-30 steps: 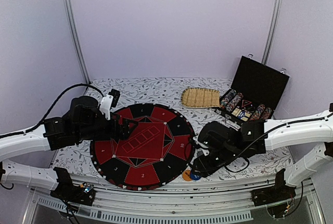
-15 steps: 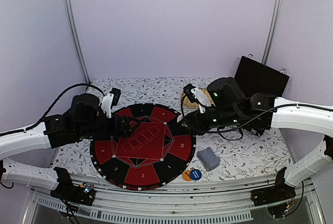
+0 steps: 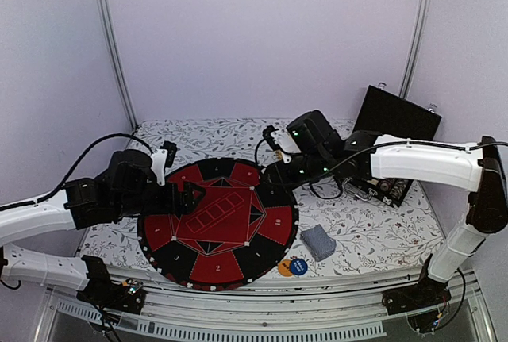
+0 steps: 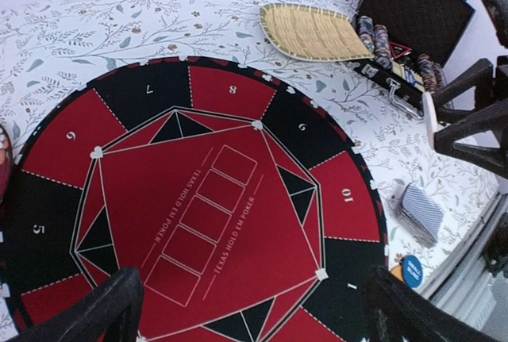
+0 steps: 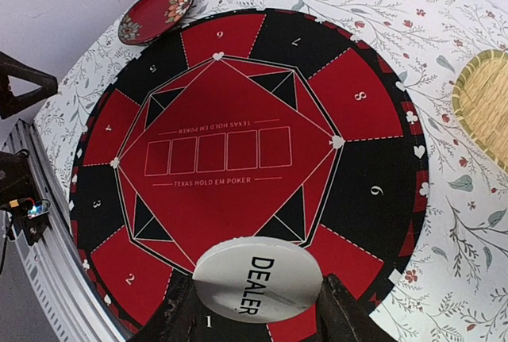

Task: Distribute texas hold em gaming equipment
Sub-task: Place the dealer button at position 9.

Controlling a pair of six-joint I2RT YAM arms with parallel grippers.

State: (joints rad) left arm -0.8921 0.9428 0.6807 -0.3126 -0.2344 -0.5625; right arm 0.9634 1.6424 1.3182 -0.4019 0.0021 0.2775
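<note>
The right gripper lowers the DEALER button (image 5: 255,277) onto that field's far inner corner (image 5: 329,234) next and releases it, as the red field near the deck lies empty.
My right gripper (image 5: 258,282) is shut on a white round DEALER button (image 5: 255,277), held on edge between both fingers above the red and black poker mat (image 5: 238,144), near its number 1 and 10 fields. In the top view this gripper (image 3: 268,177) hovers over the mat's (image 3: 214,227) upper right rim. My left gripper (image 4: 250,318) stands wide open and empty above the mat's left part, also seen in the top view (image 3: 197,194). A deck of blue-backed cards (image 3: 317,241) lies right of the mat, with a blue button (image 3: 298,267) and an orange button (image 3: 285,267) near the front edge.
An open black case (image 3: 397,124) with rows of chips (image 4: 397,48) stands at the back right, the oval straw tray (image 4: 313,31) beside it. A small red patterned dish (image 5: 156,13) sits off the mat's far left. The table's front rail runs just below the buttons.
My right arm has lifted from the front right of the table beside the deck and swung back and left over the mat's rim. The left arm has barely moved.
</note>
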